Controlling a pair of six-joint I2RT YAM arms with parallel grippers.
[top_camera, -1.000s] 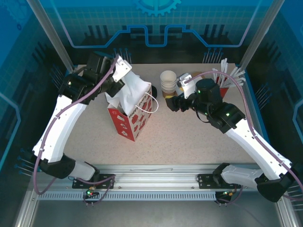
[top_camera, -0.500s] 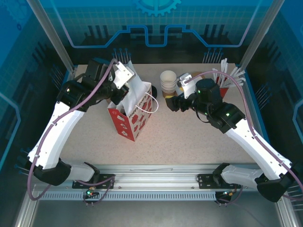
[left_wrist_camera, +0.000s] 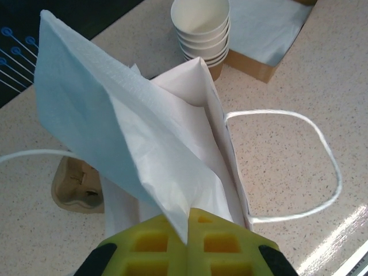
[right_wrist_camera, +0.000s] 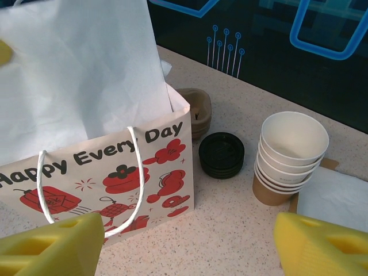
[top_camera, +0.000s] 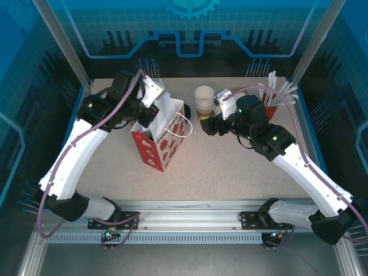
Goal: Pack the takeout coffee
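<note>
The paper still sticks up high, so next I will lower my left gripper toward the bag's open top (top_camera: 164,123) (left_wrist_camera: 195,129) just below it and let go of the sheet there.
The takeout coffee is hidden. A red-and-white paper bag (top_camera: 164,144) printed "Happy Every Day" (right_wrist_camera: 86,167) stands upright left of centre. A large white paper sheet (top_camera: 167,108) sticks up from its open top. My left gripper (top_camera: 153,108) is above the bag and shut on that sheet; in the left wrist view the yellow pads (left_wrist_camera: 149,247) pinch its corner (left_wrist_camera: 115,115). My right gripper (top_camera: 208,125) hangs open to the right of the bag, facing its printed side. Nothing but bare table lies between its fingers (right_wrist_camera: 187,238).
A stack of lidless paper cups (right_wrist_camera: 290,155) stands behind my right gripper, with a pile of black lids (right_wrist_camera: 222,154) beside it. A brown cardboard cup carrier (right_wrist_camera: 195,109) sits behind the bag. A napkin box (left_wrist_camera: 264,29) and a stirrer holder (top_camera: 270,95) stand at the back right.
My left arm has swung to the right over the bag, carrying the white sheet with it. The right arm has stayed where it was.
</note>
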